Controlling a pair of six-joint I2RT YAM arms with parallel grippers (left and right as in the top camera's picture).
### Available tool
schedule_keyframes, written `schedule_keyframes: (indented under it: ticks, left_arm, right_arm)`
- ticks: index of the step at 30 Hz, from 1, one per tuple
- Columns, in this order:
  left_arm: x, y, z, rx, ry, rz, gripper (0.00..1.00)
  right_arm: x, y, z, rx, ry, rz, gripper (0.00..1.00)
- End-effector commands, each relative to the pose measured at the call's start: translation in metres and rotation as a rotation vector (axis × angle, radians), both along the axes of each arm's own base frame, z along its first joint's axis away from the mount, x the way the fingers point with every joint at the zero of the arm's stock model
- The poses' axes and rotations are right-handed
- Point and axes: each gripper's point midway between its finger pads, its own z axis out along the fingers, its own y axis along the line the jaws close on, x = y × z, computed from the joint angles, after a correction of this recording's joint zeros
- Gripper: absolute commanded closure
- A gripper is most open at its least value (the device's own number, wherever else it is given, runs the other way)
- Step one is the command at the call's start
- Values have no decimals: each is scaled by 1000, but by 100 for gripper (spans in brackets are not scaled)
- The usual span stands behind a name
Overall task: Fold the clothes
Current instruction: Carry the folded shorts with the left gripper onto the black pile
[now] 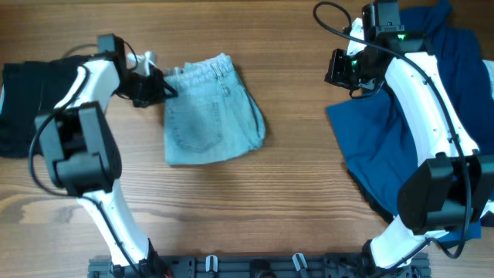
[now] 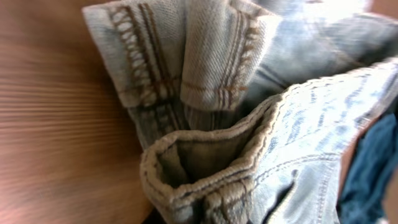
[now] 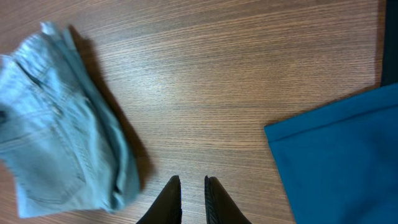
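The shorts [image 1: 208,116] will go to the left in the overhead view next, carried by my left gripper. They will then lie on the black garment [image 1: 35,102].
The pale denim shorts [image 1: 208,116], folded, are being carried leftward above the wooden table left of centre, waistband toward the back. My left gripper [image 1: 162,83] is at the waistband's left end and shut on the denim. In the left wrist view the waistband hem and seams [image 2: 249,124] fill the frame and hide the fingers. My right gripper [image 1: 336,69] hovers over bare wood between the shorts [image 3: 56,124] and a blue garment [image 1: 386,147]. Its fingers [image 3: 193,182] are almost together, with a narrow slit and nothing between them.
A black garment [image 1: 23,100] lies at the left edge under the left arm. The blue garment [image 3: 342,155] and a darker navy one [image 1: 463,46] cover the right side beneath the right arm. A metal rail [image 1: 247,266] runs along the front edge.
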Motion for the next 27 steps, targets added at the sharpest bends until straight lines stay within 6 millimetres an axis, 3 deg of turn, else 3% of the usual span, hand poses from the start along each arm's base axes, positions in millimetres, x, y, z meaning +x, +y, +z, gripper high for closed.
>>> schedule_keyframes:
  ticks: [1,5,8,13,21,22,27]
  left_arm:
    - [25,87,92,377,-225,159,96]
    - [21,164,175,517,-417,361,96]
    - [8,216,201,559,-477,482,96]
    - [-12,283,214,613,-510,624,94]
    - [-45,331,212,644,-473,732,94]
    - [-52,335,209,643,-451,744,86]
    - [-74,353,191,635,-368,788,85]
  right_arm:
    - [-4,3,8,16,-15,25,86]
    - [-6,3,7,16,-5,25,86]
    - [-7,3,7,16,-4,24,86]
    - [-8,3,6,17,3,18,85]
    - [-11,3,6,21,21,2,85]
    - [-11,3,5,21,21,2,85]
    - [-13,2,5,20,33,2,85]
